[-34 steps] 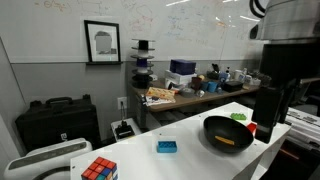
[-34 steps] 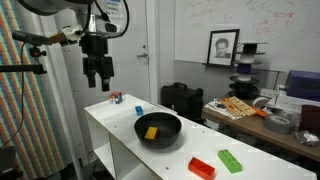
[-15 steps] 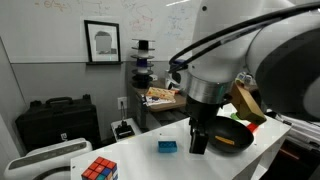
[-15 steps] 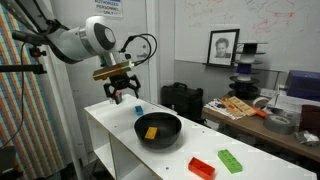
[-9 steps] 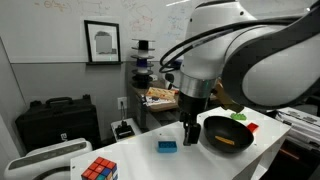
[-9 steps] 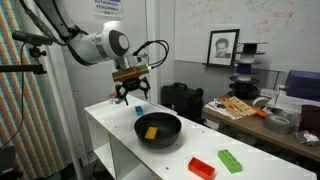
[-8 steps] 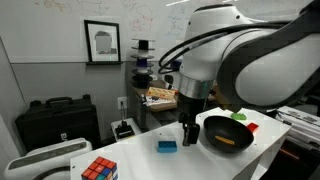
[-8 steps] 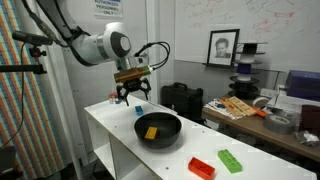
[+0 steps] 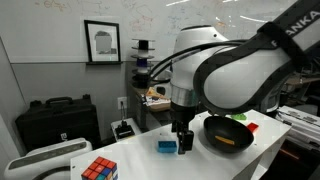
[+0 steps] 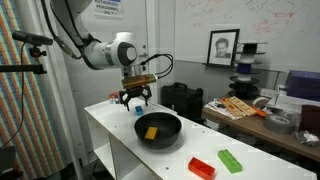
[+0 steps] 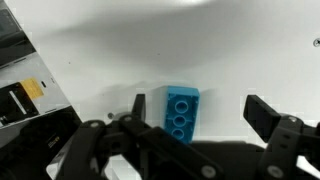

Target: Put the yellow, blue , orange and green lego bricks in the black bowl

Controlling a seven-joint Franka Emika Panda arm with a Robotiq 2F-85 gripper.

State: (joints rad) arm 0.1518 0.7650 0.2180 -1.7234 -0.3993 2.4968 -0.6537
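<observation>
The gripper moves down a little farther to the light blue brick (image 11: 181, 114) next, then closes its fingers across the brick's long sides.
The light blue brick (image 11: 181, 113) lies on the white table and also shows in an exterior view (image 9: 167, 146). My gripper (image 11: 200, 112) is open and hangs low over it, with the brick between the fingers, nearer one finger; it shows in both exterior views (image 9: 183, 141) (image 10: 136, 101). The black bowl (image 10: 172, 134) (image 9: 214, 126) stands beside it with the yellow brick (image 10: 151, 132) inside. The orange-red brick (image 10: 201, 167) (image 9: 250, 127) and the green brick (image 10: 230, 160) (image 9: 238, 116) lie on the table past the bowl.
A multicoloured puzzle cube (image 9: 98, 170) (image 10: 116, 98) sits at the table's other end. Black cases (image 9: 55, 120) and a cluttered bench (image 10: 250, 108) stand behind the table. A tripod (image 10: 30, 70) is beside it.
The arm has swung in and come down over the blue brick. The bricks and bowl have not moved.
</observation>
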